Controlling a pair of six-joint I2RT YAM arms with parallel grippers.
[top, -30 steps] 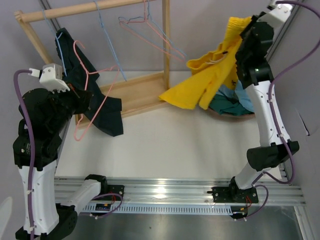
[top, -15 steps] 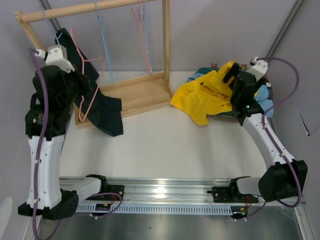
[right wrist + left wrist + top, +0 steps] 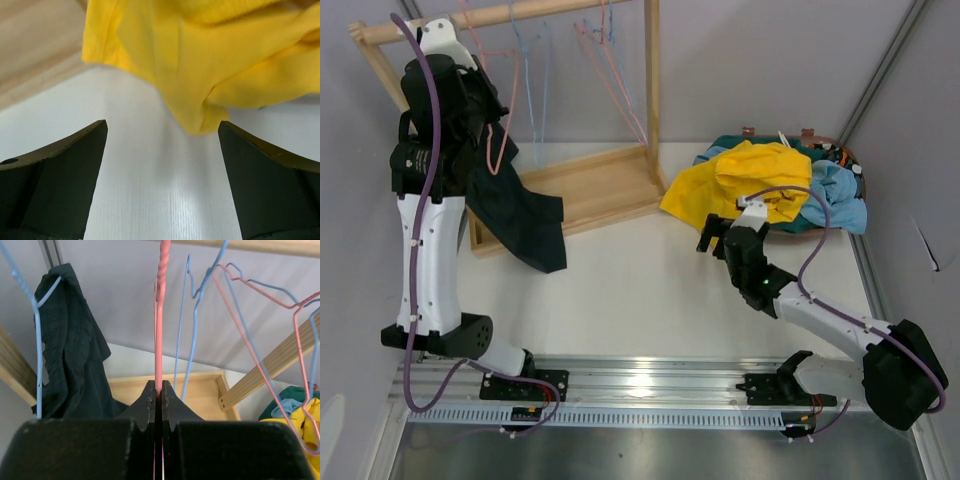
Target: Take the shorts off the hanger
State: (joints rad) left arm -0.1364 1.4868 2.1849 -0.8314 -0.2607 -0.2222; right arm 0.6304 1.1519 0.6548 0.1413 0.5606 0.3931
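Observation:
The bare pink hanger (image 3: 160,315) is close beside the black shorts. My left gripper will next slide it along the rod toward the empty blue hanger and then open.
Black shorts (image 3: 520,215) (image 3: 70,350) hang at the left end of the wooden rack, draped down onto its base, on a light blue hanger (image 3: 37,340). My left gripper (image 3: 488,105) (image 3: 158,387) is high up by the rod, shut on the wire of a bare pink hanger (image 3: 160,315). Yellow shorts (image 3: 740,185) (image 3: 200,55) lie half on the basket (image 3: 840,155) and half on the table. My right gripper (image 3: 712,238) (image 3: 161,125) is low over the table just in front of them, open and holding nothing.
The wooden rack has a base (image 3: 605,190), a post (image 3: 652,90) and a top rod (image 3: 540,12); empty blue and pink hangers (image 3: 620,90) hang from the rod. The basket also holds teal and light blue shorts (image 3: 835,190). A grey wall runs behind.
My right gripper opened and let go of the yellow shorts, which fell onto the basket and table; that arm dropped low. My left arm rose with the pink hanger up to the rod.

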